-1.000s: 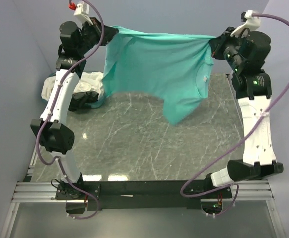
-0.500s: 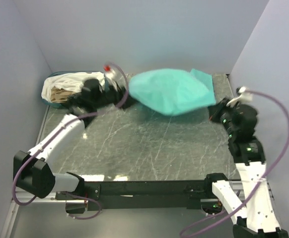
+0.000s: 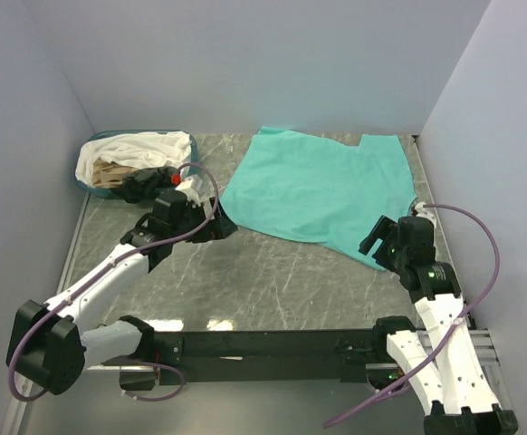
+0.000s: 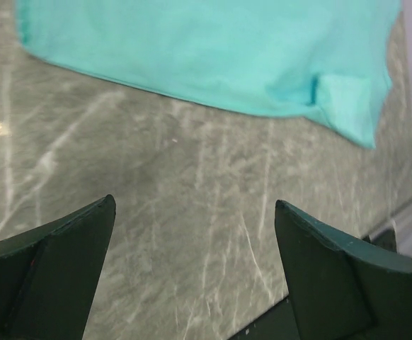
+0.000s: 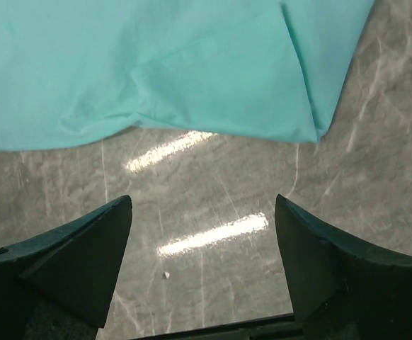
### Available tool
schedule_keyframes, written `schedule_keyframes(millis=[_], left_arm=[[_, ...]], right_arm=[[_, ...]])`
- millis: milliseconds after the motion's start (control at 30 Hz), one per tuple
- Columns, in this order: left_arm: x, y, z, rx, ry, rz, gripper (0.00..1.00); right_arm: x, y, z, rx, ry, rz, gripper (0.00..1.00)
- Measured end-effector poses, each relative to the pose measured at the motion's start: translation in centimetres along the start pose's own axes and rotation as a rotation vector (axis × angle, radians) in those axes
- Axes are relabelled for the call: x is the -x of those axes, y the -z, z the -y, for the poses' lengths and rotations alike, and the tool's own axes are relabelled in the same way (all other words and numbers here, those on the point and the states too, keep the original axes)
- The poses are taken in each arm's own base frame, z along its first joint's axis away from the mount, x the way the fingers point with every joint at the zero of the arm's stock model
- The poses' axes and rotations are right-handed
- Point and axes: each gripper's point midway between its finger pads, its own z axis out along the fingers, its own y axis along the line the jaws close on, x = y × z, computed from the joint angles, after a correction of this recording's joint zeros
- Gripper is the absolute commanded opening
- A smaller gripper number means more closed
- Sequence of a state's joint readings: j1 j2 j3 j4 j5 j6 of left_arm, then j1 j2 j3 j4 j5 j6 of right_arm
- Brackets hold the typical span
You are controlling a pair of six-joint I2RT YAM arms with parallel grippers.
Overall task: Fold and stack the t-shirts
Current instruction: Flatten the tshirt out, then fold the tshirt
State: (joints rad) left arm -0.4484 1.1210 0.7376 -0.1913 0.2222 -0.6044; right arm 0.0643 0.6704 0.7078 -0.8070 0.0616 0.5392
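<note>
The t-shirt's near corner by the basket is ahead of my open fingers. My left gripper will move down and outward onto that corner next.
The plain teal t-shirt (image 3: 322, 186) lies spread flat on the grey marble table (image 3: 263, 281) at the back centre-right, one sleeve folded near its front right corner. My left gripper (image 3: 220, 227) hovers open just off the shirt's left front edge, nothing between its fingers. In the left wrist view the teal shirt (image 4: 213, 49) lies beyond the left gripper (image 4: 194, 209). My right gripper (image 3: 378, 243) is open at the shirt's front right corner. Its wrist view shows the teal shirt's hem (image 5: 156, 64) just ahead of the right gripper (image 5: 202, 202). White (image 3: 146, 145), beige (image 3: 111, 170) and black (image 3: 146, 186) shirts sit heaped at back left.
The heaped shirts fill an oval basket (image 3: 86, 184) against the left wall at the back left corner. Walls close in the table on the left, back and right. The black rail (image 3: 273, 344) with both arm bases runs along the near edge.
Both grippers held the teal shirt stretched up in the air, swung it down over the table and opened. The shirt now lies flat, and both arms have drawn back low toward the near side.
</note>
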Motion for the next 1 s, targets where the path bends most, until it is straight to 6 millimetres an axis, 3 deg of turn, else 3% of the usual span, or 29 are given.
schedule_keyframes(millis=[133, 367, 467, 567, 733, 933, 1000], left_arm=[[0.0, -1.3, -2.2, 0.118, 0.067, 0.003, 0.99], [1.1, -6.3, -5.2, 0.295, 0.154, -0.046, 0.98], [1.3, -7.9, -6.7, 0.355, 0.186, -0.055, 0.9], [1.6, -9.6, -8.7, 0.407, 0.227, -0.063, 0.77], [1.1, -11.5, -11.9, 0.471, 0.278, -0.092, 0.68], [2.3, -13.0, -12.2, 0.479, 0.278, -0.079, 0.53], [2.4, -13.4, -12.4, 0.487, 0.275, -0.077, 0.42]], right_arm=[[1.4, -0.5, -0.6, -0.01, -0.001, 0.018, 0.88], [2.3, -1.3, -0.5, -0.043, -0.005, 0.031, 0.93], [2.9, -1.2, -0.2, -0.065, -0.009, 0.058, 0.93], [3.4, -1.0, -0.1, -0.073, -0.011, 0.085, 0.93], [4.1, -0.9, 0.1, -0.083, -0.016, 0.117, 0.93], [4.1, -1.2, 0.4, -0.103, -0.015, 0.118, 0.93], [4.2, -1.3, 0.4, -0.107, -0.015, 0.119, 0.93]])
